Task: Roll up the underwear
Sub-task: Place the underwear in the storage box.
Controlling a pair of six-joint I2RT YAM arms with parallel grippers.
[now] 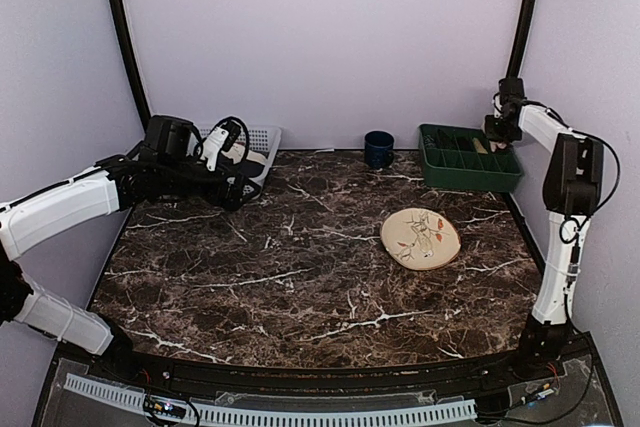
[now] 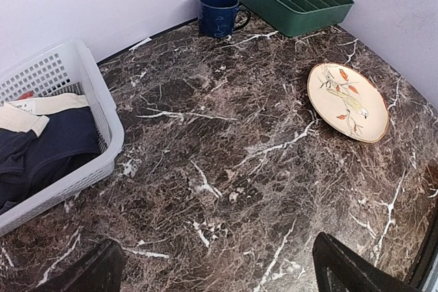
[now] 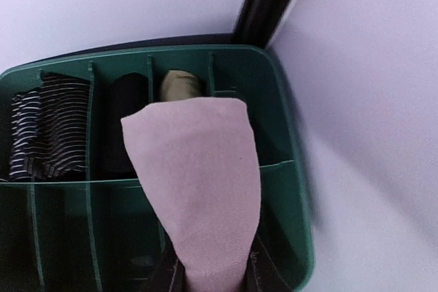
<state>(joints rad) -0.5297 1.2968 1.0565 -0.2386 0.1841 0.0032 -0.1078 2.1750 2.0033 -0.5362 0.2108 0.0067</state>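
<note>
The empty near section of the tray by the mug (image 3: 14, 237) is below my right gripper and to its left in the top view. My right gripper should next cross over it, go down and release.
The underwear (image 3: 198, 189), dusty-pink fabric, sticks out from between the fingers of my right gripper (image 3: 212, 280), which is shut on it. It hangs above the right end of the green divided tray (image 3: 291, 169); its waistband is hidden. In the top view the right gripper (image 1: 497, 129) is at the far right, over the tray (image 1: 470, 182). My left gripper (image 2: 219, 273) is open above bare marble, nothing between its fingers, just right of the white basket (image 2: 106, 117). The top view shows the left gripper (image 1: 238, 192) left of centre, by the basket.
The basket holds a dark navy garment (image 2: 48, 148) and a cream cloth (image 2: 51, 104). A blue mug (image 1: 378, 149) stands at the back. A round painted plate (image 1: 420, 238) lies right of centre. Tray compartments hold a striped roll (image 3: 51, 135), a black roll (image 3: 126, 121) and a beige roll (image 3: 181, 85).
</note>
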